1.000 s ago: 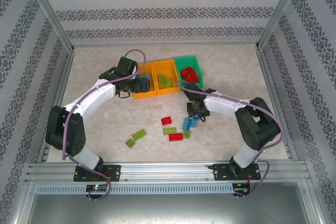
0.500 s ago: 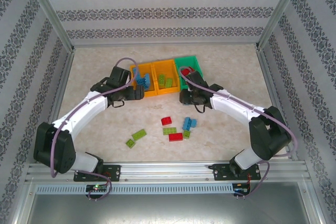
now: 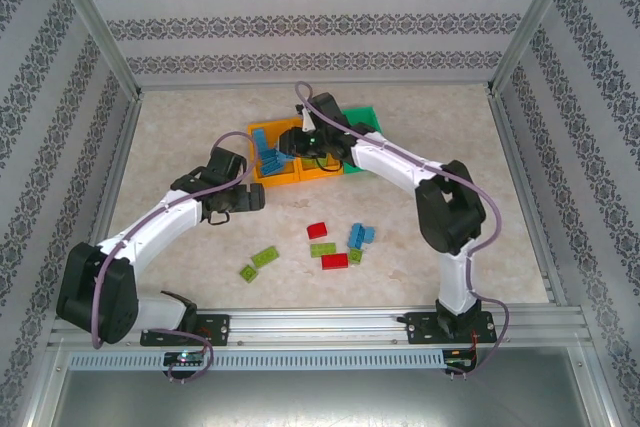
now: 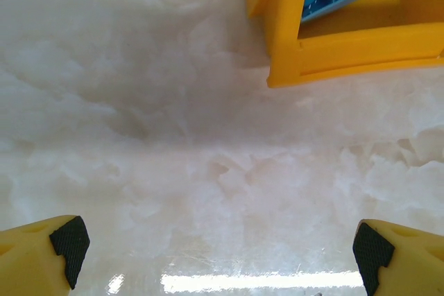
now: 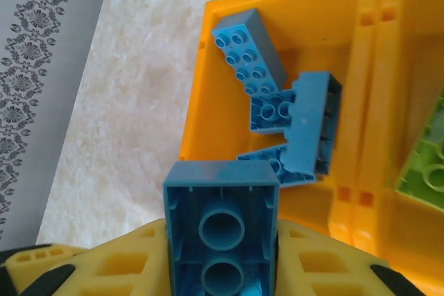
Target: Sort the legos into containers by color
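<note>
The right gripper moves down toward the blue legos in their orange container next and releases the light blue lego, since that same-colored pile lies below the gripper.
My right gripper (image 5: 222, 275) is shut on a light blue lego (image 5: 222, 220), its hollow underside facing the camera. It hangs over the right side of the left orange container (image 5: 208, 123), which holds several blue legos (image 5: 291, 116). From above, the right gripper (image 3: 300, 137) reaches across the row of containers: left orange (image 3: 262, 179), middle orange (image 3: 330, 125) with green legos, and green (image 3: 368, 114), partly hidden by the arm. My left gripper (image 3: 255, 197) is open and empty, low over bare table just in front of the left orange container (image 4: 333, 46).
Loose legos lie mid-table: a red one (image 3: 318, 230), a green one (image 3: 322, 249), another red (image 3: 335, 261), blue ones (image 3: 360, 236), a small green one (image 3: 355, 255), and two green ones (image 3: 263, 257) nearer the left arm. Patterned walls and a metal frame enclose the table.
My right arm has swung from the loose legos mid-table to over the left orange container, carrying the blue lego. My left gripper has drawn back from the containers toward me.
</note>
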